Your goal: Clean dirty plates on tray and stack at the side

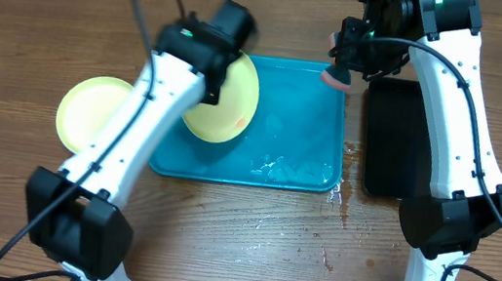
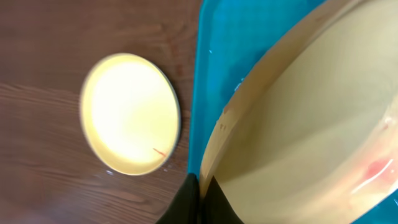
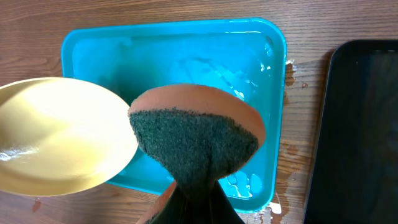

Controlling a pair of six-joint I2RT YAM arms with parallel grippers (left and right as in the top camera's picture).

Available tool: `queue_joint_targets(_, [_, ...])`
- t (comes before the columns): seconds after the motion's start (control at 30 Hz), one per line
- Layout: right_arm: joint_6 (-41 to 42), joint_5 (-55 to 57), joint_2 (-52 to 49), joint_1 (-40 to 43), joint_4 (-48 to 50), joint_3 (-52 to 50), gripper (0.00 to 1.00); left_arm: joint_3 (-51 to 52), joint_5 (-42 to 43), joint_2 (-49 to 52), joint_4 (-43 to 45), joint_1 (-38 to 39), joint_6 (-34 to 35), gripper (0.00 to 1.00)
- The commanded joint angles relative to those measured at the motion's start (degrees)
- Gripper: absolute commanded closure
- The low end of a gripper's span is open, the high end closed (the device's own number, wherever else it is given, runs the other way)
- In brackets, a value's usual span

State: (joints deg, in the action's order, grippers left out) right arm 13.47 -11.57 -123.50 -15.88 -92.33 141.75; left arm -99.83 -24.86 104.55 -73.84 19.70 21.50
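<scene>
My left gripper holds its plate and next needs to go down to the left in the overhead view. It should let go of the plate onto the second yellow-green plate (image 1: 94, 113) (image 2: 130, 114), because that one is below on that side.
My left gripper (image 2: 202, 186) is shut on the rim of a yellow-green plate (image 1: 227, 98) and holds it tilted over the left part of the teal tray (image 1: 308, 119). In the left wrist view this plate (image 2: 323, 124) has a faint red smear near its lower right. A second yellow-green plate (image 1: 88, 110) lies flat on the table left of the tray, with a small red streak in the left wrist view (image 2: 130, 115). My right gripper (image 3: 196, 193) is shut on an orange sponge with a dark green scrub face (image 3: 196, 134), above the tray's far right corner (image 1: 341, 77). The pale blue plate is out of view.
A black tray (image 1: 391, 136) lies right of the teal tray. Water drops sit in the teal tray's front right corner (image 1: 291, 171) and on the wood between the trays (image 1: 348, 189). The right arm's base (image 1: 450, 228) stands at the front right.
</scene>
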Motion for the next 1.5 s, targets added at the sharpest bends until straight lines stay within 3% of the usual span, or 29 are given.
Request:
queue_joint_targets(0.0, [-0.02,0.37,0.94,0.15,0.20,1.09,0.96,0.17,15.98,-1.51,0.55,-6.45,-5.81,0.95])
queue_joint_targets(0.3, [-0.02,0.37,0.94,0.15,0.24,1.09,0.96,2.36,32.37,-1.51,2.40,-30.84,-11.72,0.96])
queue_joint_targets(0.57, [-0.04,0.39,0.94,0.15,0.22,1.09,0.96,17.62,41.16,-1.51,13.25,-51.41,-10.97,0.96])
queue_joint_targets(0.77, [-0.02,0.39,0.92,0.15,0.24,1.09,0.96,25.81,42.47,-1.49,22.43,-58.31,-9.35,0.96])
queue_joint_targets(1.07, [-0.02,0.37,0.94,0.15,0.24,1.09,0.96,32.09,41.20,-1.44,30.47,-58.55,-9.05,0.95])
queue_joint_targets(1.1, [-0.02,0.37,0.94,0.15,0.22,1.09,0.96,32.20,41.20,-1.44,30.47,-58.55,-9.05,0.90])
queue_joint_targets(1.17, [-0.02,0.37,0.94,0.15,0.24,1.09,0.96,32.20,41.24,-1.44,30.27,-58.49,-9.07,0.63])
queue_joint_targets(1.23, [-0.02,0.37,0.94,0.15,0.26,1.09,0.96,32.20,41.44,-1.44,29.83,-58.12,-9.14,0.48])
queue_joint_targets(1.47, [-0.02,0.39,0.94,0.22,0.26,1.09,0.96,30.80,43.12,-1.51,28.55,-55.32,-11.30,0.35])
